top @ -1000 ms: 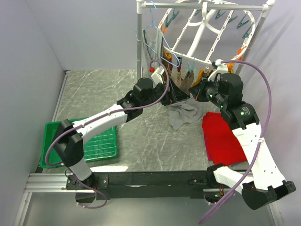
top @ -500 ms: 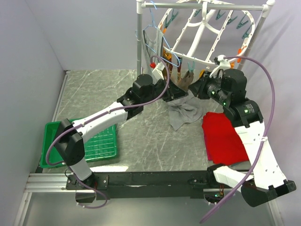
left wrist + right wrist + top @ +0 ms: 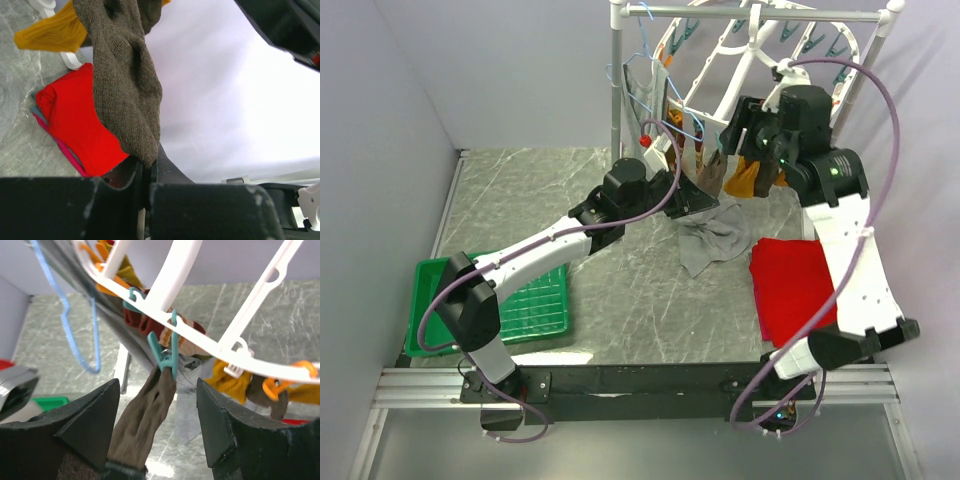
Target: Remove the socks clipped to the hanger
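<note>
I will swing the sock back and down with my left gripper and release it over the empty green tray (image 3: 532,304), as the tray sits below, to the left in the top view.
The white round hanger (image 3: 775,68) hangs tilted from the rack, with teal and orange clips on its rim (image 3: 200,336). A brown sock (image 3: 145,412) hangs from a teal clip (image 3: 165,354). My left gripper (image 3: 698,198) is shut on this sock's lower end (image 3: 127,100), which disappears between the jaws (image 3: 147,167). My right gripper (image 3: 159,412) is open just below the rim, its fingers on either side of the brown sock without touching it. A mustard sock (image 3: 232,382) hangs to the right, beside an orange clip (image 3: 275,387).
A thin blue wire hanger (image 3: 75,325) with a grey tank top (image 3: 712,242) hangs at the rack's left pole (image 3: 616,90). A red cloth (image 3: 790,285) lies on the table at right. A green tray (image 3: 535,305) sits at the near left.
My left gripper has shut on the brown sock's lower end. My right gripper has opened and risen from beside the socks up to the hanger rim.
</note>
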